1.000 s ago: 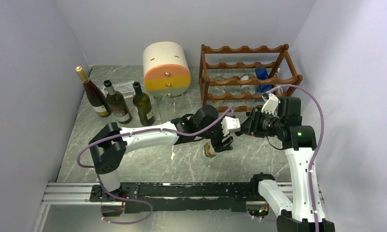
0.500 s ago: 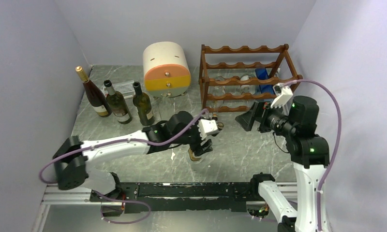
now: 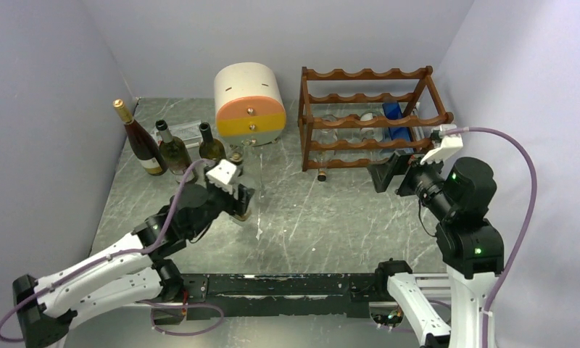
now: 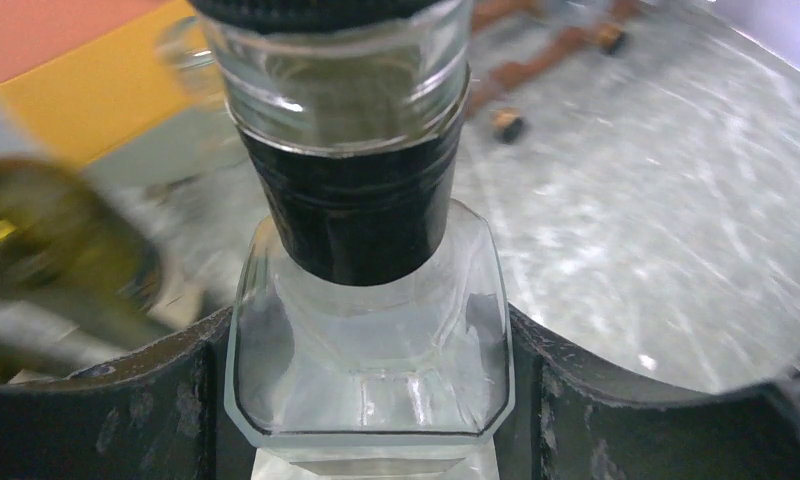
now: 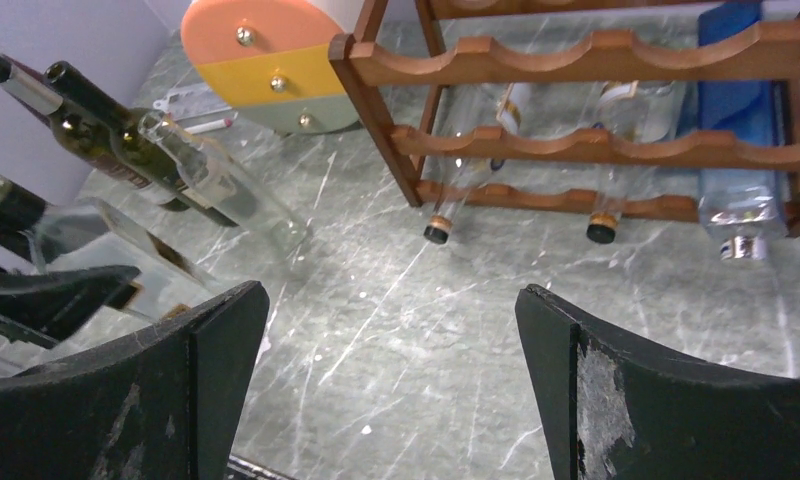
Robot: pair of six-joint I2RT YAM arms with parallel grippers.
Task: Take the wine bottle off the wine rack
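Observation:
The free tabletop near the dark bottles lies below my left gripper, to the left in the top view, so I will move it down that way next.
A clear square-shouldered wine bottle [image 4: 366,300] with a dark neck sits between the fingers of my left gripper [image 4: 368,350], which is shut on it. From above, that gripper [image 3: 236,197] holds the bottle [image 3: 241,214] upright over the table's left half, beside the standing bottles and far from the wine rack [image 3: 374,119]. The right wrist view shows the held bottle [image 5: 86,235] at its left edge. My right gripper [image 3: 383,174] stands wide open in front of the rack [image 5: 596,150], nothing between its fingers [image 5: 391,300].
Three dark bottles [image 3: 175,156] and a clear one [image 5: 226,190] stand at the left. A cream-and-orange drawer unit [image 3: 249,101] sits beside the rack. The rack's lower tiers hold clear bottles [image 5: 456,200] and a blue one [image 5: 741,130]. Walls close in on three sides.
My left arm swung from the table's middle to the left with the bottle in its grip. The right gripper opened wide and drew back to the right.

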